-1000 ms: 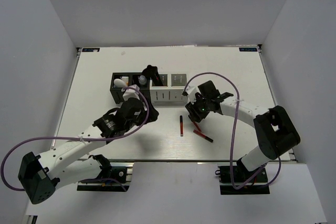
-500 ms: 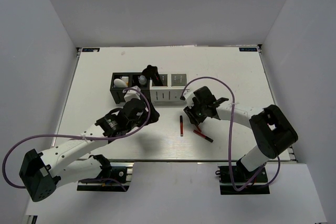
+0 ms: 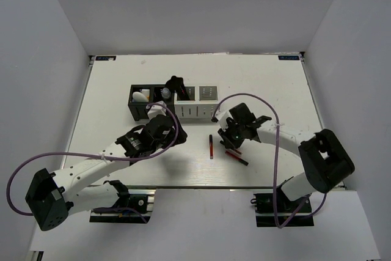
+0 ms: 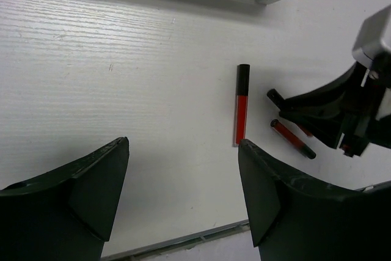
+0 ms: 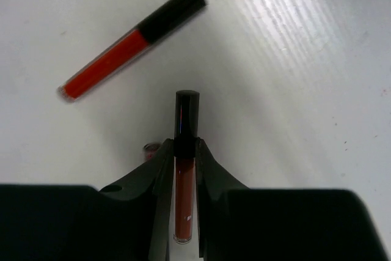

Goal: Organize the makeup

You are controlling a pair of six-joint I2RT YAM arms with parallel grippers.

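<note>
My right gripper will next lift the thin red stick over the white slotted box's empty end section [image 3: 208, 93], which is outward of my gripper, then lower and release it.
My right gripper [image 3: 227, 141] is shut on a thin red stick [image 5: 185, 175] with a black cap, held between the fingers [image 5: 160, 169] low over the table. A second red stick [image 3: 211, 146] lies just to its left and shows in the right wrist view [image 5: 131, 44] and the left wrist view [image 4: 241, 111]. A third red stick [image 3: 237, 158] lies near its right. My left gripper [image 4: 183, 142] is open and empty above the bare table, left of the sticks. A white oval [image 3: 141, 96], a small clear bottle [image 3: 165, 93] and a black brush [image 3: 177, 84] stand in the boxes.
A black slotted box [image 3: 135, 112] and a white slotted box [image 3: 195, 113] stand side by side at the table's middle back. The table's near edge [image 4: 183, 236] runs well in front of my left gripper. White walls enclose the table.
My right gripper has shifted a little toward the near side, over the sticks. My left arm has moved slightly nearer and to the right.
</note>
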